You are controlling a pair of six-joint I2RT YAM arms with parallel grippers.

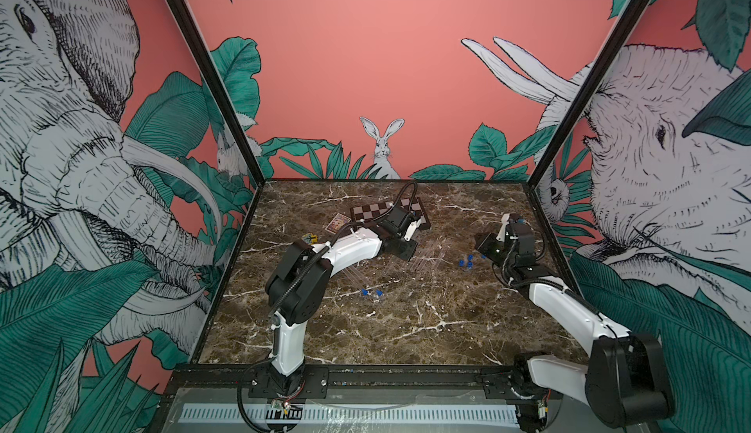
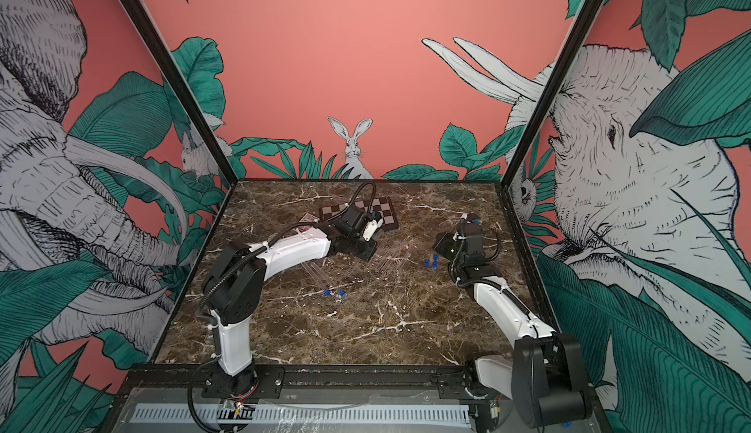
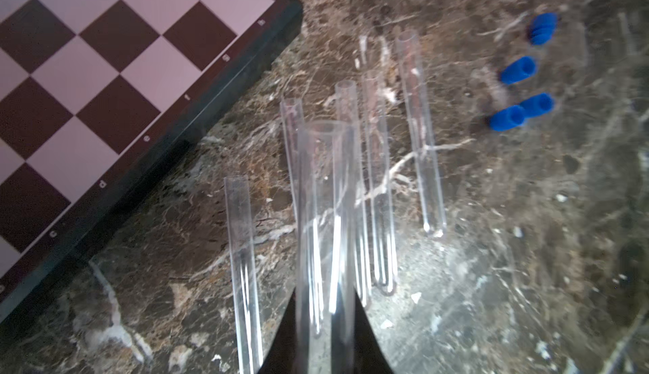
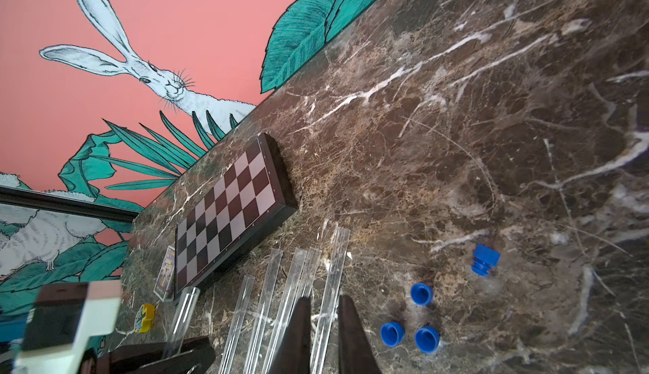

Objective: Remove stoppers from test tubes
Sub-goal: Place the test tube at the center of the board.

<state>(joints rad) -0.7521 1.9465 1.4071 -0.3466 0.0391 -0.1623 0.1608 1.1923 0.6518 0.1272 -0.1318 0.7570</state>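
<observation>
Bare marble lies to the left of the row, past the end tube, so I will move my left gripper over there and lower it, away from the blue stoppers, and let go of the tube.
My left gripper is shut on a clear test tube whose mouth is open, held above the marble beside the chessboard. It also shows in a top view. Several empty test tubes lie side by side under it. My right gripper hangs to the right of those tubes, open a narrow gap with nothing in it. Several loose blue stoppers lie just beside it, also visible in both top views. Nearer the front, two tubes carry blue stoppers.
A chessboard lies at the back, half hidden by my left arm. A small card and a yellow toy piece sit to its left. Pink walls close in the marble table on three sides.
</observation>
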